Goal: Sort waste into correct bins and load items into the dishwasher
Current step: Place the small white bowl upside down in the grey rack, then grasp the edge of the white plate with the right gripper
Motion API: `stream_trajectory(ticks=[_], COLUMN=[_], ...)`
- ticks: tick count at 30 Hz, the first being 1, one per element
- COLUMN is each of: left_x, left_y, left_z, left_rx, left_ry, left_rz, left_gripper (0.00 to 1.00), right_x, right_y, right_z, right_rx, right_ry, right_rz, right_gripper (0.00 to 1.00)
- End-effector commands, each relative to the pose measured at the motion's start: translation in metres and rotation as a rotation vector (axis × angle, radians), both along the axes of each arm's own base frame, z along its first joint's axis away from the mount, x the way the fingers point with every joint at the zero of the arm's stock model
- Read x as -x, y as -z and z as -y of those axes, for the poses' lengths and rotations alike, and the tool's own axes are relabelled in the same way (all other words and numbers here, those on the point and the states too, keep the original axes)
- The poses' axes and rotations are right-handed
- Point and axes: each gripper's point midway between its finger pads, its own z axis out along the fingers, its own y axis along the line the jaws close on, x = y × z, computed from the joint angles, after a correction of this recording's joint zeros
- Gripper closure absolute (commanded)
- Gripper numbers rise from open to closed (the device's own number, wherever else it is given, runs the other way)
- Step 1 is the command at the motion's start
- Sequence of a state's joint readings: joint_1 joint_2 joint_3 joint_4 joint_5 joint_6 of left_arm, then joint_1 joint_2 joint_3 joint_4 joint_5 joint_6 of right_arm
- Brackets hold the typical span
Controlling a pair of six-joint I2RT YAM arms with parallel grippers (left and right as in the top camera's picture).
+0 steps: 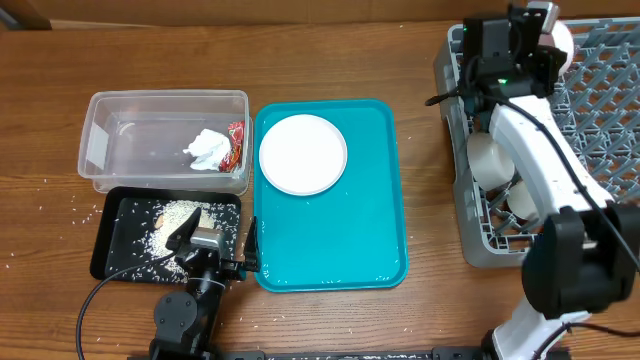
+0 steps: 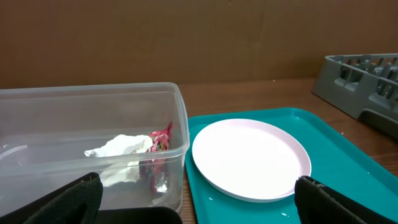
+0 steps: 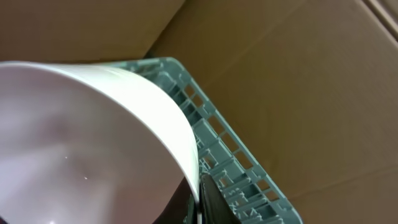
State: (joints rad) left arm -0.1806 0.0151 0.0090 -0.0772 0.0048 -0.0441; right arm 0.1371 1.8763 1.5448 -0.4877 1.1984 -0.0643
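Note:
I should next move my right gripper down and to the left in the overhead view, to the rack (image 1: 600, 100) slots past the bowl, because the bowl fills the nearer slots.
My right gripper (image 1: 533, 28) is shut on the rim of a white cup (image 3: 81, 137) and holds it over the far left corner of the grey dish rack (image 1: 600, 100); its fingers (image 3: 199, 186) pinch the rim. A white-grey bowl (image 1: 488, 160) and a small white cup (image 1: 522, 198) lie in the rack's left side. A round white plate (image 1: 303, 153) sits on the teal tray (image 1: 330, 240). My left gripper (image 1: 218, 240) is open and empty, low by the black tray (image 1: 120, 250), which holds rice crumbs (image 1: 178, 215). The clear tub (image 1: 120, 135) holds the napkin (image 1: 207, 150) and foil wrapper (image 1: 235, 145). The chopsticks are out of view.
Loose rice crumbs lie on the wooden table left of the black tray (image 1: 60, 215). The left wrist view shows the tub (image 2: 93, 124), the plate (image 2: 249, 155) on the teal tray (image 2: 348, 168) and the rack's corner (image 2: 360, 81). A cardboard wall stands behind the table.

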Motion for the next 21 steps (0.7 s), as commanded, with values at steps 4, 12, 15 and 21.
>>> stream_trajectory(ticks=[4, 12, 15, 21], left_x=[0.0, 0.0, 0.0, 0.0], left_y=[0.0, 0.0, 0.0, 0.0], left_z=[-0.002, -0.002, -0.002, -0.002], left_rx=[-0.017, -0.017, -0.017, -0.017], left_ry=[-0.004, -0.004, -0.004, -0.004], left_rz=[0.01, 0.01, 0.01, 0.01], left_gripper=[0.0, 0.0, 0.0, 0.0], right_x=[-0.012, -0.012, -0.011, -0.001], right_y=[0.034, 0.063, 0.067, 0.083], right_z=[0.002, -0.018, -0.032, -0.053], right_rx=[0.061, 0.08, 0.083, 0.044], right_ry=[0.012, -0.032, -0.069, -0.118], right_rz=[-0.114, -0.221, -0.259, -0.321], right_gripper=[0.96, 0.96, 0.96, 0.96])
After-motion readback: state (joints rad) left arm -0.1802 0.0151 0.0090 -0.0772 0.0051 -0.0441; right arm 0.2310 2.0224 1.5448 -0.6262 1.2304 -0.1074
